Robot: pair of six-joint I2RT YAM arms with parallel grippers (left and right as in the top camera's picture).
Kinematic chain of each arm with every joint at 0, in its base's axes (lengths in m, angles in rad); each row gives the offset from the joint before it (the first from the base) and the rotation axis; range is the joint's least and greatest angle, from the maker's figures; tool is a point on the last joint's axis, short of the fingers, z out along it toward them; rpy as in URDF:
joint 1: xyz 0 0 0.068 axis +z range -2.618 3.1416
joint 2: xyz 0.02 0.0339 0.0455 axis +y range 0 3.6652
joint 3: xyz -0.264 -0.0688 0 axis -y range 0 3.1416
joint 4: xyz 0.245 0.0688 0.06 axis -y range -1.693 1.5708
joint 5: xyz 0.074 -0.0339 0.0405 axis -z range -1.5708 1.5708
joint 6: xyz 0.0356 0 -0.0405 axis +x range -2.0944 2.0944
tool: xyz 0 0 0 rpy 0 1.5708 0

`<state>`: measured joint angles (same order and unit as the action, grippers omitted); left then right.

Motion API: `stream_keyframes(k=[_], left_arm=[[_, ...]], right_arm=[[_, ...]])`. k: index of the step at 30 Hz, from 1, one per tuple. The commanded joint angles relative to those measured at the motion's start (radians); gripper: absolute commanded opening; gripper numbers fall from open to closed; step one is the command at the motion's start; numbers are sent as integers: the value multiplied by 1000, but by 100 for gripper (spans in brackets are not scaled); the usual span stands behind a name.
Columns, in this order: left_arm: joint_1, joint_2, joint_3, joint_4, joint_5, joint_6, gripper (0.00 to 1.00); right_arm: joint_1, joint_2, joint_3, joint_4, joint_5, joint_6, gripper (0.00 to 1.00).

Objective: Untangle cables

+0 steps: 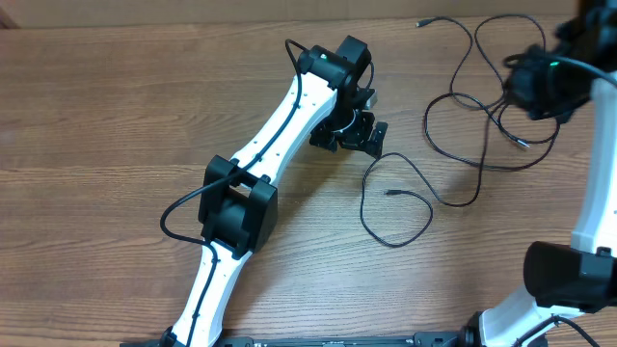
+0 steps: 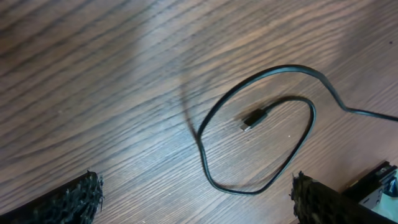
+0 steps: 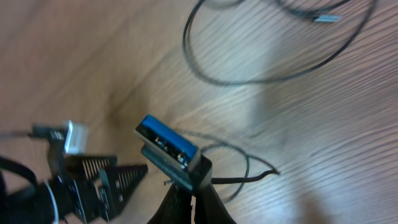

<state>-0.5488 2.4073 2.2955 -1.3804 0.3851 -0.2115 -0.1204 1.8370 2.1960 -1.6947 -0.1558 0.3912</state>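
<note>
The right gripper moves the flat USB plug back toward the middle loop next, then lowers it by the loop's far side to release.
Several thin black cables (image 1: 479, 116) lie looped over one another at the table's back right. One cable forms a separate loop (image 1: 395, 204) in the middle, its small plug (image 2: 252, 119) lying inside the loop. My left gripper (image 2: 196, 200) hangs open above the far side of that loop, its fingertips (image 2: 78, 198) wide apart and touching nothing. Raised over the tangle, my right gripper (image 3: 193, 186) is shut on a flat USB plug (image 3: 169, 148) with a blue insert, whose cord (image 3: 249, 179) trails off to the right. More cable (image 3: 261, 76) lies on the wood beneath it.
The wooden table (image 1: 116, 116) stretches bare to the left. A cable end with a small plug (image 1: 420, 23) reaches toward the back edge. A black ribbed part (image 3: 99, 180) with a white connector shows beside the right gripper.
</note>
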Motion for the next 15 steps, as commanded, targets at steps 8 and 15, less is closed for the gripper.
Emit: stream_keyframes(k=[8,15], left_arm=[[85,-9,26,-11,10,-85,100],[110,-9,26,-23,31,-85,100]], right_arm=[[187,-34,-217,5,4,-6,4],[278,-34,-380,83,4,0,4]])
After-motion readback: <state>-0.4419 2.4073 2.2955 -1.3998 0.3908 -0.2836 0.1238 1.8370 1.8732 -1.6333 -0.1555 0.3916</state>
